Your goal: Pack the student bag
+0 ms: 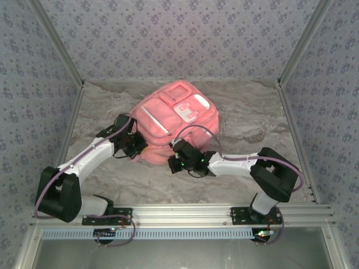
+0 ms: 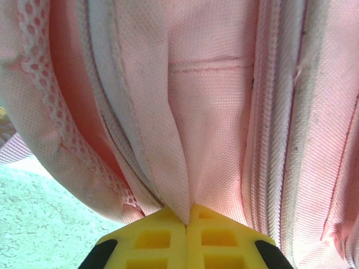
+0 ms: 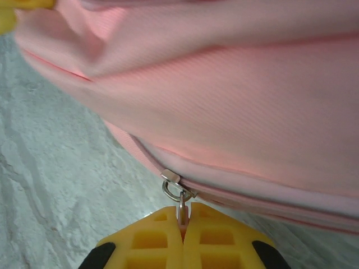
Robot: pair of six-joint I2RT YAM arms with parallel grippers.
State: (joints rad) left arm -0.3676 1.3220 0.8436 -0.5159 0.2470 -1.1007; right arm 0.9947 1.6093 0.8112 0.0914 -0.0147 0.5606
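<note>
The bag's side opposite the left gripper lies outward of the right gripper, so the right gripper should bring the pull (image 3: 180,206) there along the seam its slider rides on, then let go.
The pink student bag (image 1: 176,126) lies in the middle of the marble table with its front pockets facing up. At the bag's left side, my left gripper (image 1: 136,147) is shut on a fold of pink fabric (image 2: 179,185), pinched between the yellow fingertips (image 2: 154,238). My right gripper (image 1: 178,159) is at the bag's near edge, shut on the metal zipper pull (image 3: 180,206) that hangs from a silver slider (image 3: 171,179) on the bag's seam.
The table (image 1: 252,123) is walled by patterned panels at the back and both sides. Open marble lies right of the bag and in front of it. An aluminium rail (image 1: 185,216) runs along the near edge.
</note>
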